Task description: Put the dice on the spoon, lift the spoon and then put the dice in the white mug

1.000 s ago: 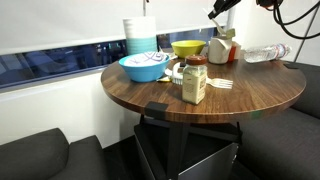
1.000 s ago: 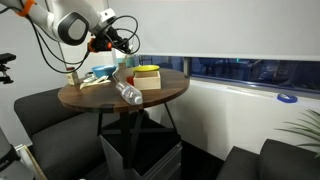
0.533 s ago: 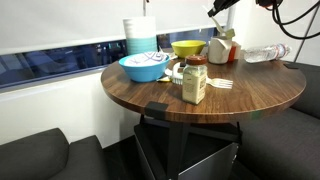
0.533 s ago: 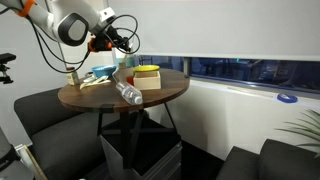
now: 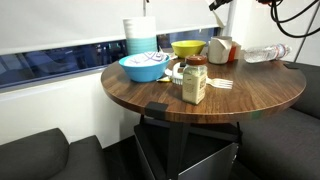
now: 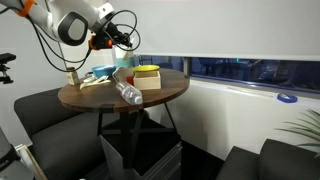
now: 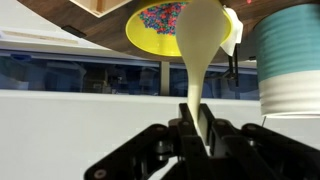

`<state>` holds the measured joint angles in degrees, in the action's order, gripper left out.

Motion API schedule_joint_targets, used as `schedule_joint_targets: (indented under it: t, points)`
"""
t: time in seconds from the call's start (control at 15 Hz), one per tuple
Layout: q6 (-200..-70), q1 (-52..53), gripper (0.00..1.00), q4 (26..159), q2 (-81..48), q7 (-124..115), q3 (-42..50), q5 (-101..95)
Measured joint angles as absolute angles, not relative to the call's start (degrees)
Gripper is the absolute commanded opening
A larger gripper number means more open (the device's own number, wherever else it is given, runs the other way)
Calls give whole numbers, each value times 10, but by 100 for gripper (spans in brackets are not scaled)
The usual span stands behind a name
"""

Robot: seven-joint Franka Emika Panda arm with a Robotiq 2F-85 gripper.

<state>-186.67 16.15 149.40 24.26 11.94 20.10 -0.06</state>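
The spot on the tabletop (image 5: 241, 77) below and back, beside the white fork, is bare. So my gripper should next draw back, turn and bring the spoon down there to let go of it.
My gripper (image 7: 197, 125) is shut on the handle of a cream spoon (image 7: 200, 40) and holds it high above the table. In the wrist view the spoon's bowl hangs over the yellow bowl (image 7: 150, 25). In both exterior views the gripper (image 5: 218, 5) (image 6: 118, 37) is above the far side of the table. The white mug (image 5: 225, 50), with a separate reddish-orange object next to it, stands below it beside the yellow bowl (image 5: 187, 47). I can see the dice in the yellow bowl in the wrist view.
On the round wooden table (image 5: 250, 100) stand a blue bowl (image 5: 145, 67), a white-and-teal stack (image 5: 140, 35), a red-lidded jar (image 5: 194, 80), a white fork (image 5: 222, 84) and a lying plastic bottle (image 5: 265, 53). Dark seats surround the table.
My gripper has risen slightly with the spoon in it. Nothing on the table has moved.
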Motion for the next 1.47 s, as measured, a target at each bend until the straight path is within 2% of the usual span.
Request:
schedule_joint_targets:
  t: [0.2, 0.4, 0.53, 1.07, 1.47]
  points:
    - [-1821, 85, 3, 1489, 246, 97, 125, -3]
    - [-1724, -15, 3, 1477, 272, 64, 19, -13]
    - [-1651, -38, 3, 1469, 301, 48, -16, -24]
    - [-1362, 29, 3, 1450, 349, 53, -26, -24]
    - [-1322, 64, 3, 1468, 326, 72, -16, -17]
